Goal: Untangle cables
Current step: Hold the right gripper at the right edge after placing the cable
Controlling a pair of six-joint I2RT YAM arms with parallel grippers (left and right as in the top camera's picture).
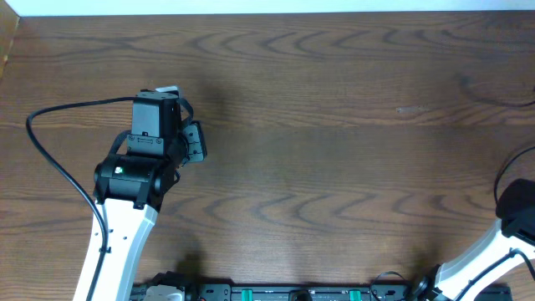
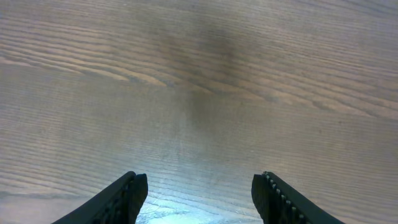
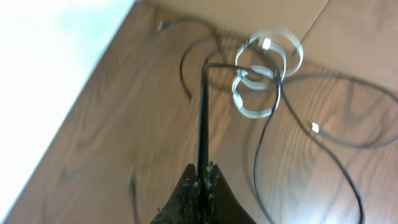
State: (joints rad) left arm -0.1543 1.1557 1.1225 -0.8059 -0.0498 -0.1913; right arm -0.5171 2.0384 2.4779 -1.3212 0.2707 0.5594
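My right gripper needs to lower toward those loops first, then open to release the black cable, still bending loosely toward the looped tangle.
In the right wrist view my right gripper is shut on a black cable that runs straight up, then bends loosely right to the tangle. There, a flat white cable curls in a few loops, and thin black cords loop around and through it. One small plug end lies to the right, another at the top left. My left gripper is open over bare wood with nothing between its fingers. From overhead it sits at the table's left, and a black cable loops out beside it.
The wooden table fills the overhead view. The right arm enters at the lower right corner, its gripper beyond the frame. The table's edge runs diagonally left of the tangle in the right wrist view, with white floor beyond.
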